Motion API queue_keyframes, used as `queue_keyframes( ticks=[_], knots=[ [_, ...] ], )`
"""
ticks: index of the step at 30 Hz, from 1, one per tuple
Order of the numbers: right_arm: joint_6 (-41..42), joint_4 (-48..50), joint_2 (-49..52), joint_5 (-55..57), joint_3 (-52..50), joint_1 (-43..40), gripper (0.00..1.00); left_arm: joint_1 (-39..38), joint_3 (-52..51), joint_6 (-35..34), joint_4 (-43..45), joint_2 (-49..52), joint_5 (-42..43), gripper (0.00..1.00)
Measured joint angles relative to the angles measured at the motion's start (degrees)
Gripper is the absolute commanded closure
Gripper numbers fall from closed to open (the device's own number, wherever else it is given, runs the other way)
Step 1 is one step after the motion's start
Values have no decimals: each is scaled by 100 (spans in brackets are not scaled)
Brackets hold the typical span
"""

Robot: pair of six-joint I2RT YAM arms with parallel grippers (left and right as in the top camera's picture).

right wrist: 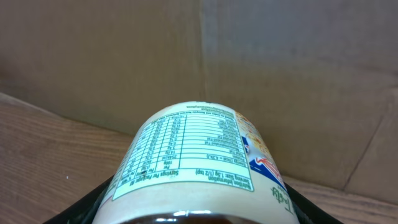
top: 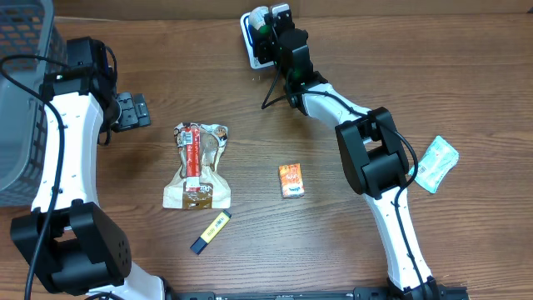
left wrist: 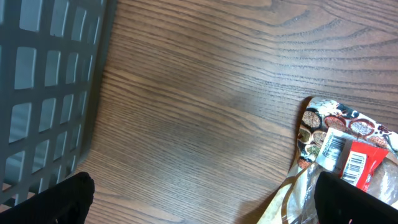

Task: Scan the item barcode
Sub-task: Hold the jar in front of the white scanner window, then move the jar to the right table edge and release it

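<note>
The right gripper swings back and down onto clear wood (top: 418, 136) beside the green packet, to the packet's upper left in the overhead view, and releases the jar (top: 260, 18) next.
My right gripper (top: 272, 35) is at the far edge of the table, shut on a jar (right wrist: 199, 162) with a cream label. The label's nutrition table faces the right wrist camera, and no barcode shows on that side. My black fingers (right wrist: 93, 205) hug both sides of the jar. In the overhead view the jar (top: 260, 18) is held just above a white and blue device (top: 249, 46), which looks like a scanner. My left gripper (top: 132, 111) is open, high over bare wood beside a snack bag (left wrist: 339, 155). Nothing is between its fingertips (left wrist: 71, 199).
A grey basket (top: 21, 92) stands at the left edge. The snack bag (top: 198, 167), an orange box (top: 291, 180) and a yellow and blue tube (top: 211, 232) lie mid-table. A pale green packet (top: 435, 164) lies at the right. A cardboard wall (right wrist: 280, 74) rises behind the jar.
</note>
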Motion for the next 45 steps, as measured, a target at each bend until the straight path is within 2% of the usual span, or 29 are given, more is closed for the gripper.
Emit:
queue_keyframes(
  ticks=[2, 11, 17, 24, 27, 32, 35, 39, 45],
  knots=[
    [0, 0, 0, 15, 0, 0, 96, 0, 0, 0, 2, 0, 2, 0],
    [-2, -26, -15, 13, 0, -7, 96, 0, 0, 0, 2, 0, 0, 0],
    [-2, -1067, -693, 9, -15, -72, 96, 0, 0, 2, 2, 0, 2, 0],
    [63, -3893, -2699, 13, -4, -369, 96, 0, 0, 2, 0, 0, 0, 0],
    [382, -5696, -3442, 15, 107, -664, 96, 0, 0, 2, -2, 0, -2, 0],
    [927, -8174, -3733, 24, 144, -1318, 92, 0, 0, 2, -2, 0, 4, 0],
    [1062, -9119, -3565, 39, -164, -1711, 92, 0, 0, 2, 2, 0, 0, 0],
    [1141, -9274, -3418, 63, -999, -2149, 91, 0, 0, 2, 2, 0, 0, 0],
    [1200, -8522, -3414, 55, -2232, -2736, 91, 0, 0, 2, 2, 0, 0, 0]
  ],
)
